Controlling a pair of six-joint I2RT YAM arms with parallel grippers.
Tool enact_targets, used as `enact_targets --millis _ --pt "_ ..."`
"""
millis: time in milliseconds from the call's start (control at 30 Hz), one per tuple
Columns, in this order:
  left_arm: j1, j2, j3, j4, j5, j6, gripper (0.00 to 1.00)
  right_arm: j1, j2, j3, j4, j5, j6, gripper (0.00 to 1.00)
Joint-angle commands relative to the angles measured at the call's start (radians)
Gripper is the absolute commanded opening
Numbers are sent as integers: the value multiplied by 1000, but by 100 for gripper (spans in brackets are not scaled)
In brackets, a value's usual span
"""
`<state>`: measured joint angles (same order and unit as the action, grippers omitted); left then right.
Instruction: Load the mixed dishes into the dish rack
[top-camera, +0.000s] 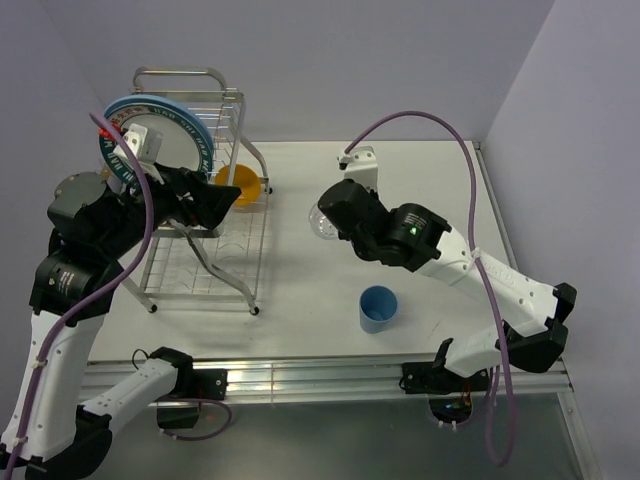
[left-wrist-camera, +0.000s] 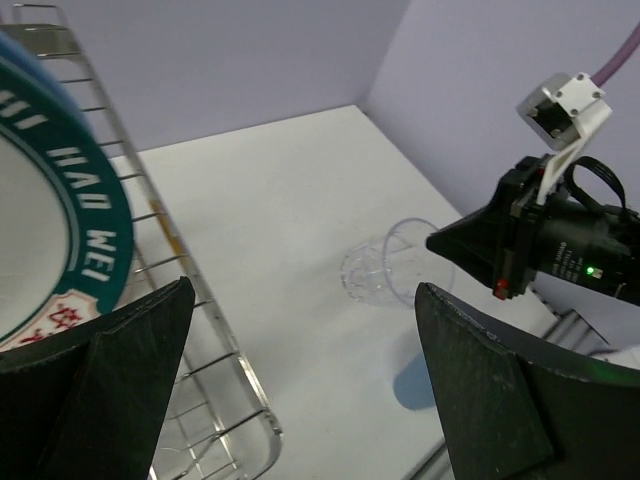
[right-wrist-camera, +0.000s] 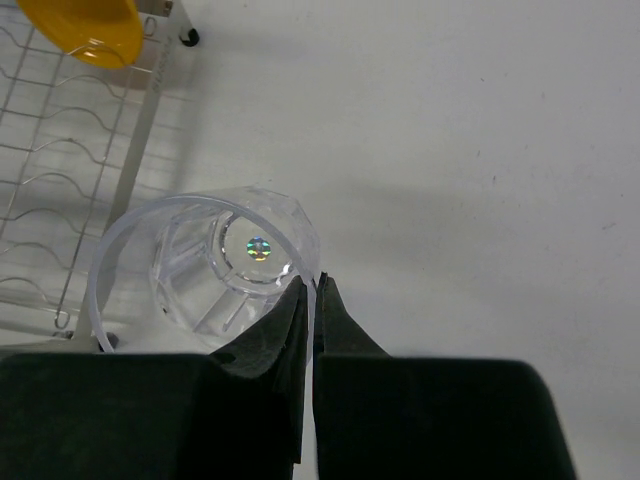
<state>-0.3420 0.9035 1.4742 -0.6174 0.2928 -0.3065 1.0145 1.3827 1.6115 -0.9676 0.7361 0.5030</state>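
Observation:
Next I need to move my left gripper toward the right in the top view, onto the glass rim's side nearest the rack, since my right gripper leaves it free.
The dish rack of silver wire stands at the left. A white plate with a teal lettered rim stands upright in it, with a light-blue plate just behind. The teal-rimmed plate fills the left of the left wrist view. An orange-yellow bowl sits at the rack's right side. My right gripper is shut on the rim of the small clear glass, holding it tilted above the table. My left gripper hangs open over the rack, holding nothing. A small blue cup stands on the table.
The rack's wire edge runs under my left fingers. The right arm reaches in from the right. The orange bowl and rack wires lie beyond the glass. Purple walls close the back and right sides.

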Motion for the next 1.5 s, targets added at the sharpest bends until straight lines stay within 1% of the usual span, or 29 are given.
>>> enact_targets --millis 0,33,133,267,333,467,500,533,567,600,667,700,800,1033,1067,1167,1300,1400,1467 --pt "-5 5 37 42 163 -46 99 50 -37 59 -63 95 31 0" --pt "-5 8 35 48 213 -68 99 76 -42 64 -71 100 40 0" --pt "-6 18 25 74 256 -114 99 116 -53 88 -83 131 51 0" --pt "-17 40 34 59 243 -125 99 151 -36 155 -103 143 40 0" --pt "-41 73 69 21 226 -123 99 162 -10 208 -118 155 26 0" --pt "-132 126 120 -28 122 -111 99 179 59 329 -147 171 -7 0" --pt "-153 147 130 -36 67 -108 99 180 74 387 -160 174 -23 0" --pt "-199 158 149 -44 37 -106 99 182 103 413 -166 180 -29 0" --pt "-222 181 155 -54 10 -106 99 182 117 441 -168 180 -37 0" --pt "-270 193 162 -58 -45 -108 99 183 131 490 -175 178 -50 0" --pt "-317 227 190 -77 -110 -102 99 187 164 546 -184 183 -58 0" --pt "-357 236 208 -85 -171 -95 99 191 171 556 -186 184 -67 0" --pt "-405 268 224 -105 -236 -95 99 194 180 577 -178 181 -81 0" --pt "-471 322 251 -140 -375 -103 99 228 177 599 -184 203 -89 0" --pt "-480 336 256 -145 -421 -106 99 233 177 602 -184 204 -90 0" --pt "-512 353 262 -151 -489 -108 98 254 185 610 -189 213 -89 0" --pt "-535 359 252 -131 -547 -121 95 276 197 611 -201 233 -74 0" --pt "-546 370 252 -136 -590 -128 90 291 199 608 -209 256 -58 0" --pt "-548 367 247 -130 -596 -129 81 297 193 594 -206 263 -54 0"
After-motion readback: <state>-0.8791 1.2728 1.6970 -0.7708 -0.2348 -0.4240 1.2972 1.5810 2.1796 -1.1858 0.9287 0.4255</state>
